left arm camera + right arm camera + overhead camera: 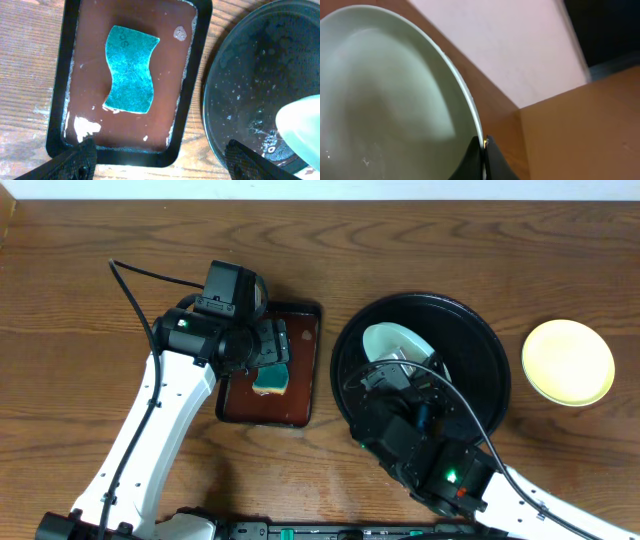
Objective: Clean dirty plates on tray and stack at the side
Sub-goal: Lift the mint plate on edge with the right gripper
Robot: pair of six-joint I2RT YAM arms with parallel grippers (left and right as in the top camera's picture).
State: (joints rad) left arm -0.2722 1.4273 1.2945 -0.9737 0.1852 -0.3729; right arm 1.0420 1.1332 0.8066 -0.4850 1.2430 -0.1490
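Observation:
The robot should next swing its right gripper to the right in the overhead view, lower the white plate flat onto the pale yellow plate (568, 361) and let go, since the stacking starts there.
My right gripper (483, 150) is shut on the rim of a white plate (385, 100) and holds it tilted up over the round black tray (490, 370); the plate also shows in the overhead view (395, 342) and at the right edge of the left wrist view (300, 127). A pale yellow plate (568, 361) lies on the table right of the tray. My left gripper (160, 160) is open and empty above the near edge of the reddish-brown tray (90, 75), where a teal sponge (131, 69) lies. No third plate is visible.
The rectangular tray (300, 370) sits just left of the black tray (250, 75), which is wet with droplets. Soap foam spots lie in the rectangular tray. Bare wooden table surrounds both. A wall and a wooden edge show behind the plate in the right wrist view.

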